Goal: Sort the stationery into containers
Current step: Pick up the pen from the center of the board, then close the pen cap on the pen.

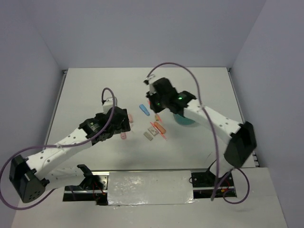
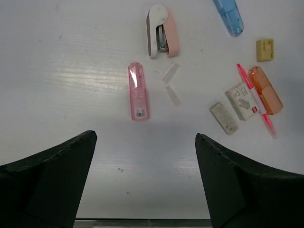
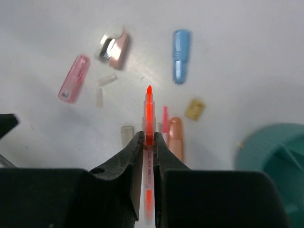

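My left gripper will next move down and to its right in the top view and lower its open fingers around the near clear pen cap, because it lies that way.
My right gripper (image 3: 148, 137) is shut on an orange-red pen (image 3: 148, 107) and holds it above the table, left of the round teal organiser cup (image 3: 278, 152). In the top view this gripper (image 1: 156, 108) hangs beside the cup (image 1: 184, 119). My left gripper (image 2: 145, 135) is open and empty over bare table, near a pink oblong piece (image 2: 138, 91). A second red pen (image 2: 256, 100), an orange piece (image 2: 265, 89), a blue piece (image 2: 229, 16), a tan block (image 2: 265, 49) and a grey block (image 2: 224, 118) lie on the table.
A pink-and-white stapler (image 2: 161, 31), two loose staple strips (image 2: 171, 80) and a small white box (image 2: 242, 100) lie among the pieces. The white table (image 1: 95, 95) has walls at the back and sides.
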Motion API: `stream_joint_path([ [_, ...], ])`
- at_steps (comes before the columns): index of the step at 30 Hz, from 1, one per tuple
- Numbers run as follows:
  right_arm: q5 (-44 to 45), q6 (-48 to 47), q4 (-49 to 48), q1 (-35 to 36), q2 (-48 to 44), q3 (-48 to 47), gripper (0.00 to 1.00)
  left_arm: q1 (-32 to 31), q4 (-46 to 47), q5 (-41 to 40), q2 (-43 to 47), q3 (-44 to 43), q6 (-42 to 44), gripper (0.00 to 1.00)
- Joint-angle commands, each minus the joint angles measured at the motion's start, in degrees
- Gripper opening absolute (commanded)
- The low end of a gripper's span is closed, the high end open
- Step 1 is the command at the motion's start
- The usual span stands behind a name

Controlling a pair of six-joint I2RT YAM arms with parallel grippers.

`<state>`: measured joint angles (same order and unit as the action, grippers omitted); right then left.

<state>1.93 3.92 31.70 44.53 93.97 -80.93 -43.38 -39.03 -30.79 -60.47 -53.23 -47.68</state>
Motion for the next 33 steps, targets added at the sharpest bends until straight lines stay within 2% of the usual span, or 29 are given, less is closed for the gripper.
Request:
stream_joint_path([
  [1,4.12,3.01,2.83,-4.71,-9.94,5.15,0.00,0.22,2.81,1.60,-5.08,-1.35,-9.08,0.98],
  [4,3.96,4.95,1.97,-9.10,-16.44,13.06,0.00,0.22,5.27,1.87,-10.01,-1.08,-12.87,0.93],
  [5,3.69,5.30,1.44,-10.07,-18.02,16.55,0.00,0.22,5.97,2.30,-11.33,-1.69,-14.18,0.87],
  [7,2.82,5.48,0.21,-10.17,-22.07,20.35,0.00,0.05,4.84,1.35,-16.24,-3.27,-16.12,0.81],
  [10,0.62,5.48,-0.76,-10.34,-25.33,22.82,0.00,-0.13,3.52,-0.42,-22.92,-7.05,-19.11,0.81],
  [13,-0.35,5.13,-1.21,-10.17,-26.82,23.88,0.00,-0.13,2.02,-0.86,-28.99,-10.21,-21.92,0.72],
  [15,-1.05,4.95,-1.55,-10.26,-27.26,24.32,0.00,-0.31,2.29,-0.94,-32.16,-11.27,-22.10,0.72],
  [16,-1.49,4.61,-1.91,-10.34,-27.44,24.50,0.00,-0.31,2.11,-1.20,-33.13,-12.24,-22.45,0.65],
  [17,-1.67,4.43,-2.26,-10.34,-27.27,24.76,0.00,-0.31,1.85,-1.47,-34.79,-12.77,-22.54,0.63],
  [26,-1.67,3.81,-3.05,-10.26,-26.65,25.20,0.00,-0.31,-0.52,-2.09,-41.65,-15.32,-24.65,0.59],
  [33,-3.43,3.46,-3.14,-10.26,-26.82,25.29,0.00,-0.31,0.97,-1.65,-42.71,-13.92,-24.91,0.55],
])
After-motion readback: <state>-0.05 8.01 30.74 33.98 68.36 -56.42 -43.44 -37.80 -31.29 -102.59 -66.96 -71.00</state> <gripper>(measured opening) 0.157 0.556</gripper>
